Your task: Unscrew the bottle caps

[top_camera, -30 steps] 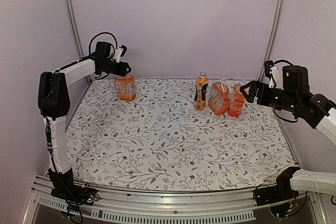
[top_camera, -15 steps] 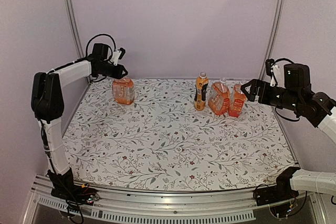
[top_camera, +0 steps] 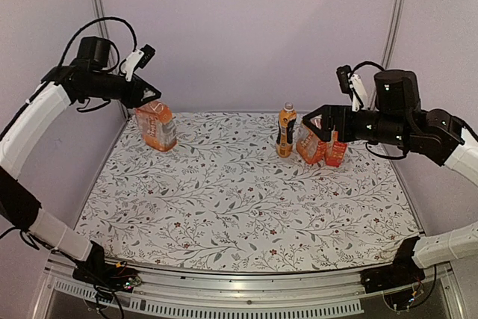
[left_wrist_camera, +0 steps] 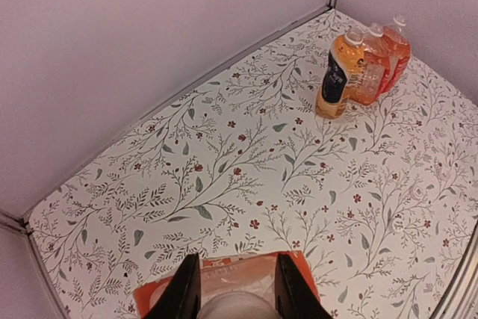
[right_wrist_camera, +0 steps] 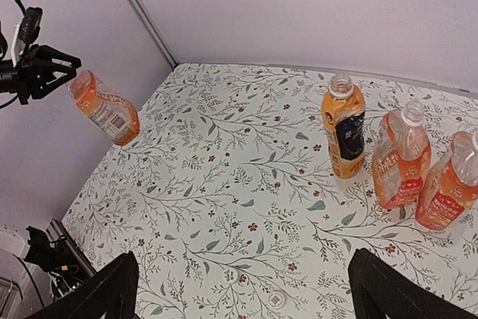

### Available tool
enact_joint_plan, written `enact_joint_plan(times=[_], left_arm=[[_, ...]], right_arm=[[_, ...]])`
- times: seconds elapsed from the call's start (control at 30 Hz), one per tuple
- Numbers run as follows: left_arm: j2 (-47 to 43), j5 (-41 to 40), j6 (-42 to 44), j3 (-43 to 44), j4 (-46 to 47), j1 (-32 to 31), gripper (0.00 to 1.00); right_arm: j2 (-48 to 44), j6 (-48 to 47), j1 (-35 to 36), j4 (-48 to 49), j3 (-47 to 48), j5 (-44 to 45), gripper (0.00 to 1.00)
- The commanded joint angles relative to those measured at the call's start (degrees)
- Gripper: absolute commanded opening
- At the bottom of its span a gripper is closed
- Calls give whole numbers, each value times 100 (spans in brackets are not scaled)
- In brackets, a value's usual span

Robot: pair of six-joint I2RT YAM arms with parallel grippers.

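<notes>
The hanging bottle's top is covered by the left gripper, so my right gripper will next swing away from the standing bottles, across the table, and close around the hanging bottle's body.
My left gripper [top_camera: 149,99] is shut on the top of a red-labelled orange-drink bottle [top_camera: 157,127] and holds it tilted in the air above the table's far left corner. In the left wrist view a white cap [left_wrist_camera: 231,308] sits between the fingers [left_wrist_camera: 183,293], with the bottle [left_wrist_camera: 224,278] hanging below. My right gripper [top_camera: 320,122] is wide open and empty, raised in front of three standing bottles: a dark-labelled one [right_wrist_camera: 343,132] with a bare open neck and two red-labelled ones [right_wrist_camera: 403,156] [right_wrist_camera: 448,184]. Two small loose caps [right_wrist_camera: 275,299] lie on the table below it.
The flower-patterned table [top_camera: 239,207] is closed in by lilac walls at the back and both sides, with metal posts [top_camera: 392,28] in the far corners. The three standing bottles [left_wrist_camera: 366,61] cluster at the far right.
My left arm has lifted the red-labelled bottle off the table, up and to the left. My right arm has risen and swung left, over the three standing bottles.
</notes>
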Motion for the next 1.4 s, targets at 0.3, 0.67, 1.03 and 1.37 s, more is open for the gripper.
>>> enact_joint_plan(times=[0.3, 0.67, 1.03, 1.37], left_arm=[[-1805, 97, -740, -886, -1600, -961, 0], [-2075, -37, -1941, -1021, -1525, -1221, 0], [-2087, 253, -1987, -953, -1590, -1232, 0], [-2178, 239, -1910, -696, -1630, -1231, 98]], right_arm=[[3786, -2195, 2792, 1223, 3150, 964, 99], [5524, -1283, 3000, 2671, 3568, -232, 99], [5974, -986, 2859, 2778, 3476, -165, 70], [5777, -1051, 2839, 2890, 3354, -400, 43]])
